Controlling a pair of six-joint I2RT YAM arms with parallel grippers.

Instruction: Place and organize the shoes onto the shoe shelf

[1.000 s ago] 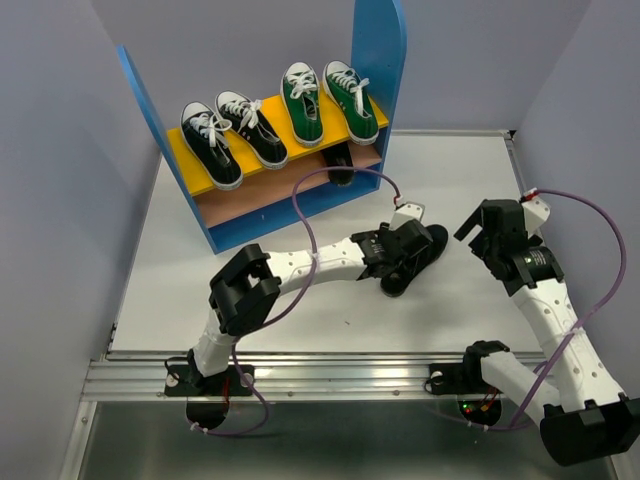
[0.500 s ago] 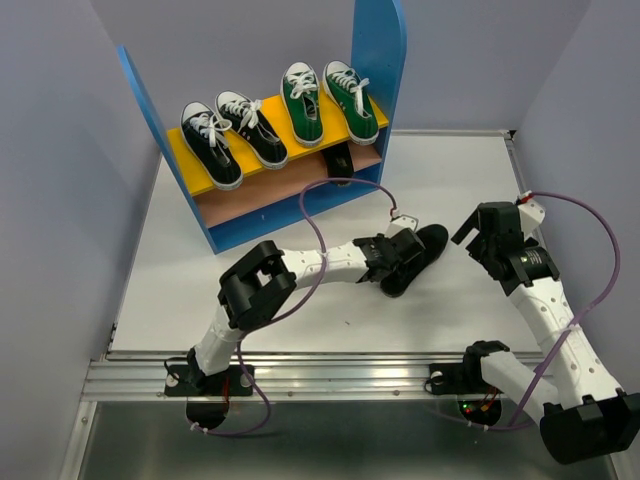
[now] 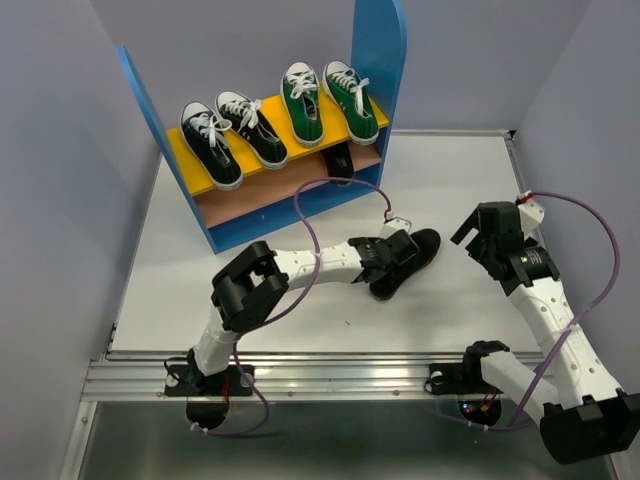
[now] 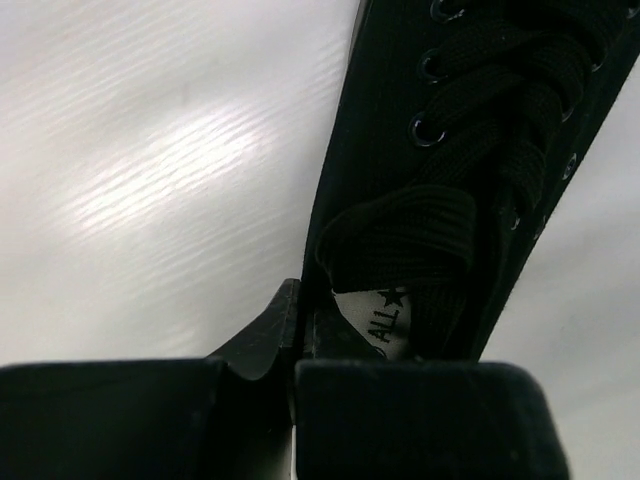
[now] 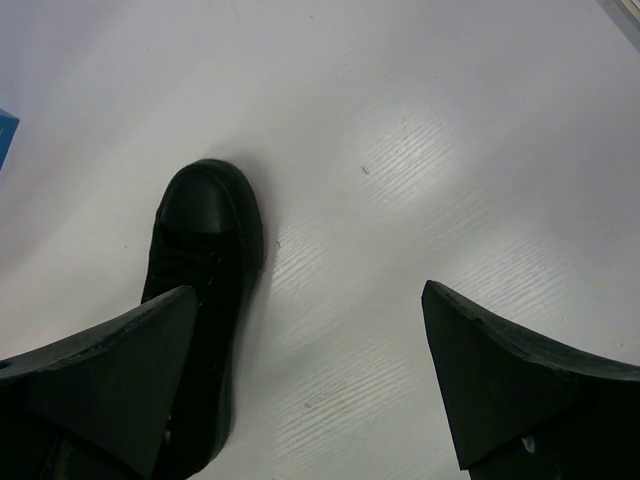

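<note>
My left gripper will lift outward next and slide the shoe onto the shoe shelf's lower board (image 3: 303, 174) beside its mate, where there is free room to the gripper's left in the top view.
An all-black shoe (image 3: 412, 256) lies on the white table in front of the shoe shelf (image 3: 371, 40). My left gripper (image 3: 385, 263) is shut on the shoe's side wall at the opening; in the left wrist view the shoe (image 4: 470, 150) has its wall pinched in the gripper (image 4: 297, 310), the tongue label showing. To the shoe's right, my right gripper (image 3: 478, 236) hovers open; its wrist view shows the shoe (image 5: 205, 250) left of the empty gripper (image 5: 310, 300). Two black sneakers (image 3: 231, 134) and two green sneakers (image 3: 328, 100) sit on the yellow upper board. Another all-black shoe (image 3: 341, 160) rests on the lower board.
The shelf stands at the table's far left, its tall blue side panels (image 3: 160, 130) rising at both ends. A purple cable (image 3: 318, 200) loops above the left arm. Grey walls close in the table on the left, right and back.
My left gripper closed onto the all-black shoe's side wall, and shoe and gripper shifted slightly left and nearer. The right arm barely moved.
</note>
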